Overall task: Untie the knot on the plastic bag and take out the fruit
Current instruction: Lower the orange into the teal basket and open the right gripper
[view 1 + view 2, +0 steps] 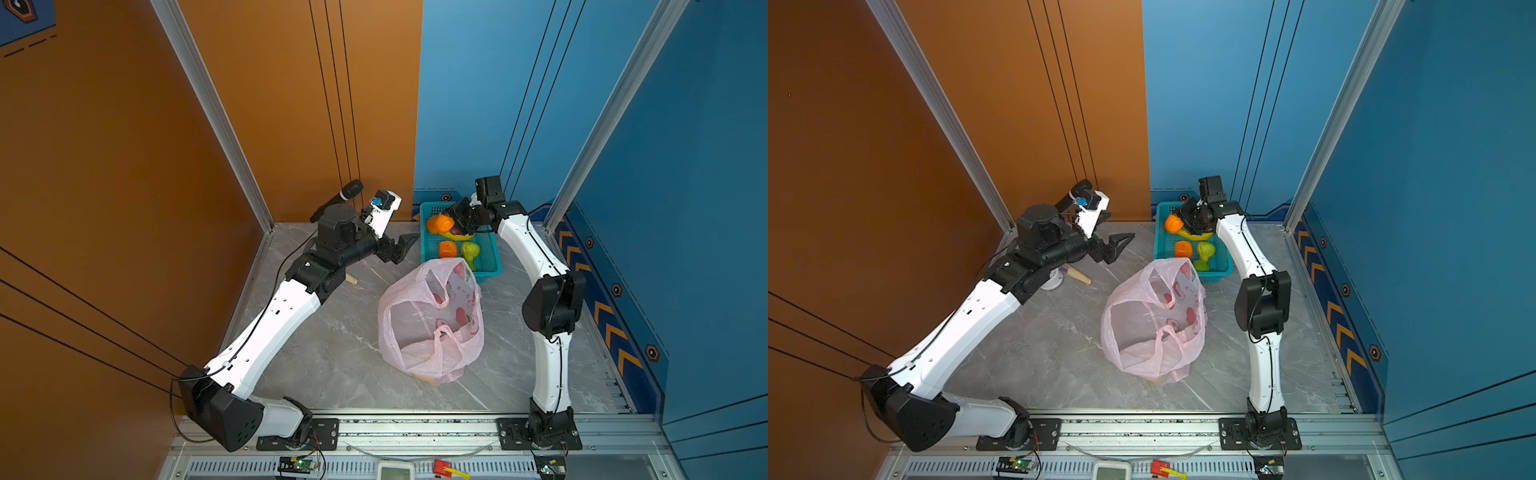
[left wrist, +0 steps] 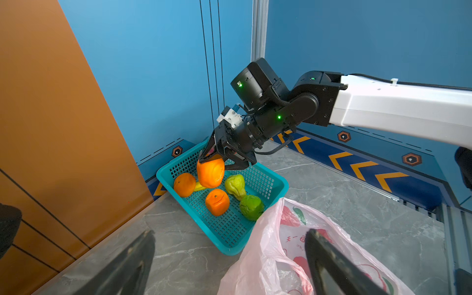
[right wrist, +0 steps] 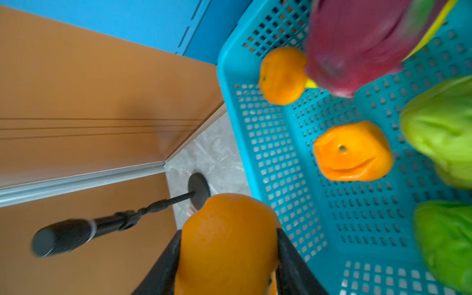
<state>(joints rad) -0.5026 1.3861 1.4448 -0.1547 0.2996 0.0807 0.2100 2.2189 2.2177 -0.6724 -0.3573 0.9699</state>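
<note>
I will move my right gripper back and down into the basket's near corner beside the green bumpy fruit and release the tangerine on the basket's bare bottom.
The pale-pink plastic bag lies on the grey floor with its mouth gaping and its handle loops loose and apart. The knot is out of view. My right gripper is shut on an orange tangerine above the far left end of the teal basket. Two more tangerines, green bumpy fruit and a magenta dragon fruit lie in the basket. My left gripper hangs open, left of the basket and beyond the bag.
A black microphone on a stand leans in the back left corner. A wooden-handled tool lies under my left arm. A yellow banana lies in the basket. Orange and blue walls enclose the floor.
</note>
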